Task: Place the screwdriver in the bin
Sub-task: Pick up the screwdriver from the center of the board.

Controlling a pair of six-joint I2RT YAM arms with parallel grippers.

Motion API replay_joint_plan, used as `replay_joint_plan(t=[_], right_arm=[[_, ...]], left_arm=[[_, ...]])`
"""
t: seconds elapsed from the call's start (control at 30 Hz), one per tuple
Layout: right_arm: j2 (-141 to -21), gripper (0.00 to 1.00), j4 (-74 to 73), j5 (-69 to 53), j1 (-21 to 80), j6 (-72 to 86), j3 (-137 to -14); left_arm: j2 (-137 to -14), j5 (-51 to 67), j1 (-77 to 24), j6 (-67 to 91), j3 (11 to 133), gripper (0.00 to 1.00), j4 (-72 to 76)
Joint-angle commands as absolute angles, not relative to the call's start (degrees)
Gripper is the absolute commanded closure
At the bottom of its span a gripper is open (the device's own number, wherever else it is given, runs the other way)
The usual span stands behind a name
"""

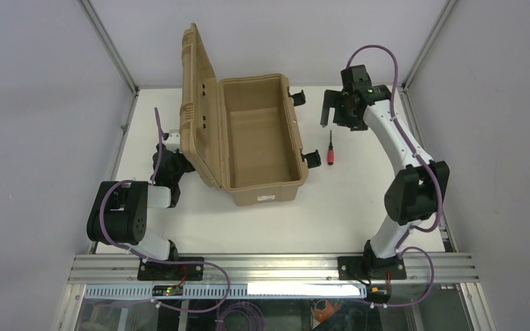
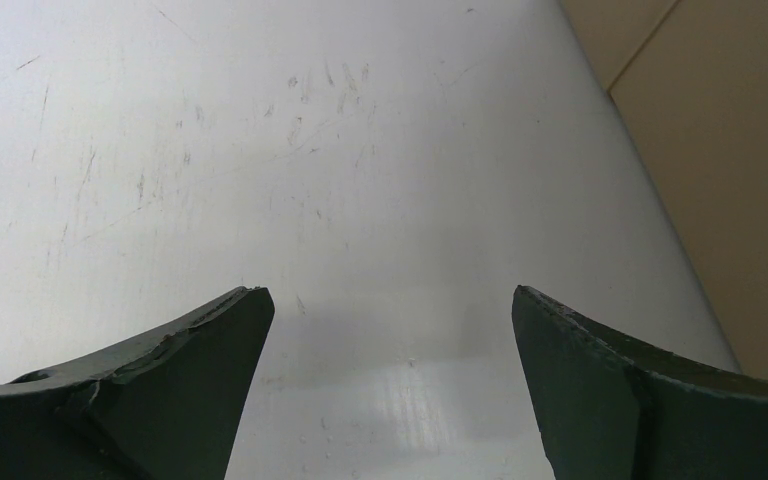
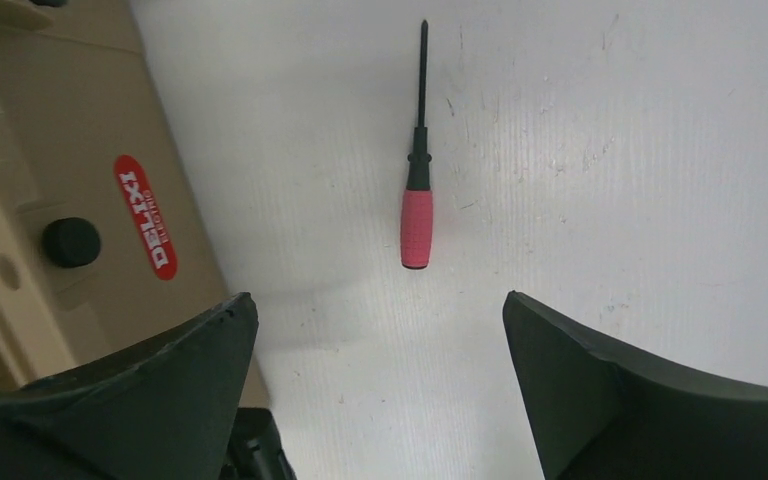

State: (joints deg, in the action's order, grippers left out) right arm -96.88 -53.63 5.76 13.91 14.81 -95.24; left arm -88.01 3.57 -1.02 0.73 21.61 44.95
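Observation:
The screwdriver's red-pink handle (image 1: 330,155) (image 3: 417,217) lies upon the table below the open right gripper, so my right gripper comes down onto it next and closes its fingers there.
The screwdriver (image 1: 330,151), with a red-pink handle and thin dark shaft, lies on the white table just right of the bin (image 1: 259,176). The bin is a tan case standing open, its ribbed lid (image 1: 197,103) raised on the left. My right gripper (image 1: 328,112) hovers open and empty near the screwdriver. In the right wrist view the screwdriver (image 3: 416,225) lies ahead of the open gripper (image 3: 375,310), not between the fingers, with the bin's wall (image 3: 60,150) at left. My left gripper (image 2: 390,300) is open and empty over bare table, left of the lid (image 2: 730,160).
Black latches (image 1: 297,96) stick out of the bin's right side towards the screwdriver. A red sticker (image 3: 145,215) and a black knob (image 3: 70,242) mark the bin wall. Grey walls and metal frame posts (image 1: 110,48) close in the table.

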Motion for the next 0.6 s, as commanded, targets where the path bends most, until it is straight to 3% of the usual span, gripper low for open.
replay_joint_plan(t=[0.0, 0.57], right_arm=[[-100.8, 0.03, -57.6, 7.2, 14.1, 15.6, -98.5], [-113.2, 0.13, -54.6, 5.5, 14.2, 16.2, -96.2]], left_arm=[[-86.4, 4.8, -0.7, 1.3, 21.5, 0.01, 47.1], [-86.4, 4.8, -0.7, 1.3, 21.4, 0.01, 47.1]])
